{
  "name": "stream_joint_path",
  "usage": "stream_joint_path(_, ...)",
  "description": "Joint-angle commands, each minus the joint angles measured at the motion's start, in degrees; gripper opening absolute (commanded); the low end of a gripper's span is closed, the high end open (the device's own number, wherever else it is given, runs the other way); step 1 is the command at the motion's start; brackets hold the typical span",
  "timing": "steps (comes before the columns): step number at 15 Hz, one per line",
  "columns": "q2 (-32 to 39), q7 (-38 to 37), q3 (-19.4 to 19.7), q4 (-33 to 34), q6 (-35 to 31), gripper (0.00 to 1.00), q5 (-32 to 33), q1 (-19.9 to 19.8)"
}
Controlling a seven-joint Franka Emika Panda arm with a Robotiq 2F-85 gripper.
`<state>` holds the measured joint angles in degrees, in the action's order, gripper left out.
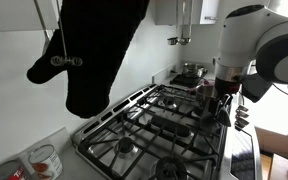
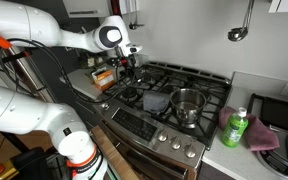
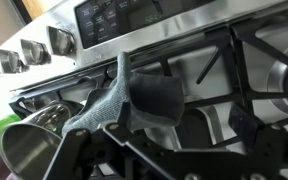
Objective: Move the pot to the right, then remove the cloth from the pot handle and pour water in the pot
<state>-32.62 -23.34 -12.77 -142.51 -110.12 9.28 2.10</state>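
Observation:
My gripper tilts and lowers next, open, down and toward the pot [image 2: 187,103] onto the cloth's edge away from the knobs. The reason is that the cloth covers the pot handle.
The pot [image 2: 187,103], a small shiny steel saucepan, stands on the front right burner of the stove. The dark grey cloth [image 2: 156,102] is draped over the pot handle, which it hides, to the pot's left. In the wrist view the pot [image 3: 29,148] is at the lower left and the cloth [image 3: 136,98] is bunched in the middle. My gripper [image 2: 130,66] hovers over the front of the stove, apart from cloth and pot, open and empty. In the wrist view the gripper [image 3: 162,135] frames the cloth from a distance, one fingertip [image 3: 242,122] at the right.
A big black oven mitt [image 1: 94,50] hangs close to the camera and blocks much of that view. A green bottle [image 2: 234,128] and a pink rag [image 2: 264,135] sit on the counter right of the stove. Black grates [image 1: 159,120] cover the cooktop. Knobs [image 3: 34,52] line the stove front.

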Motion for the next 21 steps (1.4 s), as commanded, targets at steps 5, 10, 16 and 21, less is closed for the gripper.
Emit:
stream_joint_path(5,5.20,13.89,-0.35,-0.04,-0.21,1.00,10.77,1.73)
stream_joint_path(10,8.77,19.67,-0.51,-0.22,-3.45,1.00,22.17,2.14)
stream_joint_path(16,11.44,20.80,0.46,-0.80,-9.28,1.00,31.06,2.93)
stream_joint_path(21,12.94,22.70,1.28,-0.84,-8.61,1.00,30.24,3.94)
